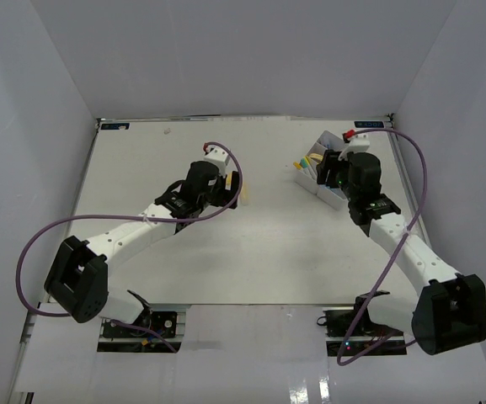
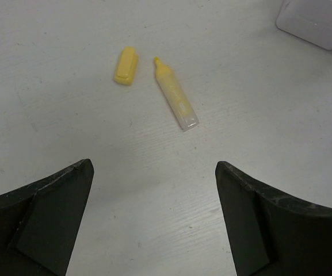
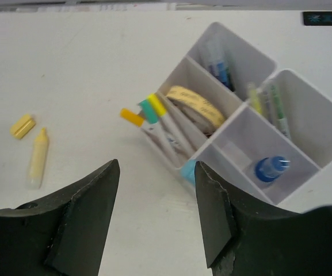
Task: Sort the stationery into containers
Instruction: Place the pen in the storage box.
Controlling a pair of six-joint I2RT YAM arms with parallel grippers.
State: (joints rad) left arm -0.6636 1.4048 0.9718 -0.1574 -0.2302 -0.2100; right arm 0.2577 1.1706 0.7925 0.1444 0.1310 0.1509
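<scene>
I need to move my right gripper away from the tray (image 3: 243, 112) next and down onto the highlighter's body (image 3: 37, 162), because that is below and to the left in the top view.
A capless yellow highlighter (image 2: 175, 95) lies on the table with its yellow cap (image 2: 126, 65) just left of it. My left gripper (image 2: 154, 167) hovers short of them, open and holding nothing. The white six-compartment tray (image 3: 243, 112) holds pens with yellow, green and orange caps (image 3: 154, 109), a tan ring (image 3: 194, 106), a blue-capped bottle (image 3: 272, 167) and more pens (image 3: 269, 100). My right gripper (image 3: 157, 167) is open at the tray's near corner with nothing between its fingers. A light blue piece (image 3: 187, 171) sits at that corner beside my right finger.
In the top view the left gripper (image 1: 232, 192) is at mid-table and the right gripper (image 1: 337, 172) is over the tray (image 1: 325, 143) at the back right. White walls enclose the table. The tray's corner (image 2: 318, 20) shows beyond the highlighter.
</scene>
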